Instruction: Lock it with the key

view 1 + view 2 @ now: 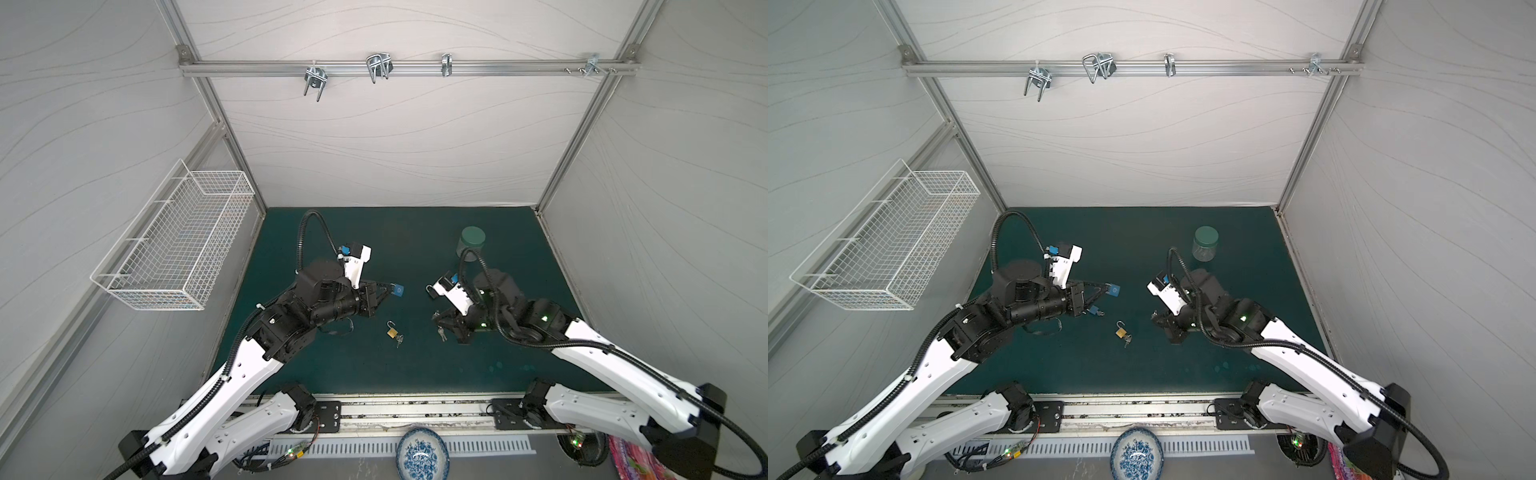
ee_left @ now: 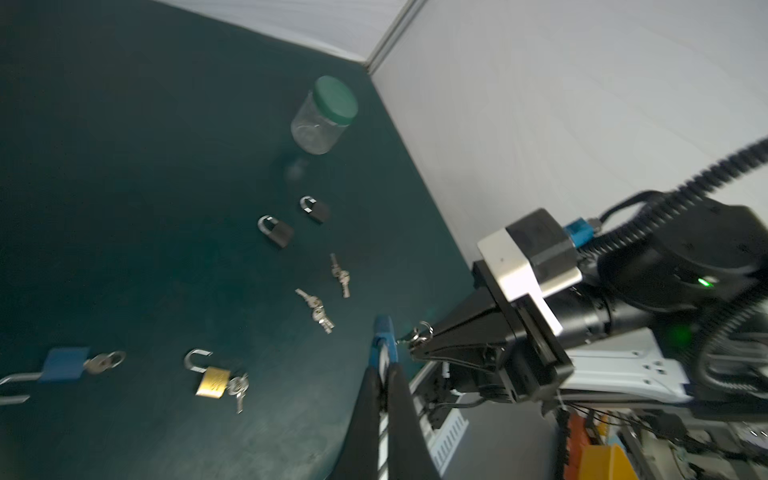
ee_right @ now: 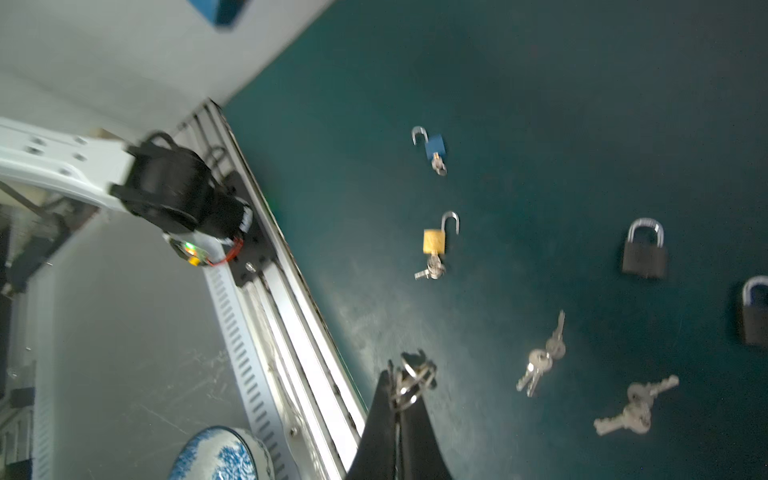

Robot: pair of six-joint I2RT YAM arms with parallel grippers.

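Note:
My right gripper should tip its fingers down, lower the bunch of keys to the bare mat (image 1: 422, 339) (image 3: 485, 325) beside the brass padlock, which lies clear below, and let go of the bunch.
My left gripper (image 1: 390, 290) is shut on a blue padlock (image 1: 399, 290) and holds it above the green mat. In the left wrist view the padlock (image 2: 384, 334) sticks out past the fingertips. My right gripper (image 1: 437, 318) is shut on a bunch of keys on a ring (image 3: 411, 376), also above the mat. In the left wrist view a key (image 2: 417, 334) points towards the blue padlock. In both top views a gap remains between the key and the padlock.
On the mat lie a brass padlock (image 1: 391, 331) with a key in it, a second blue padlock (image 1: 1096, 311), two black padlocks (image 2: 276, 230) (image 2: 316, 209) and loose key bunches (image 2: 316, 309) (image 2: 340, 274). A green-lidded jar (image 1: 471, 243) stands at the back right. A wire basket (image 1: 178, 237) hangs on the left wall.

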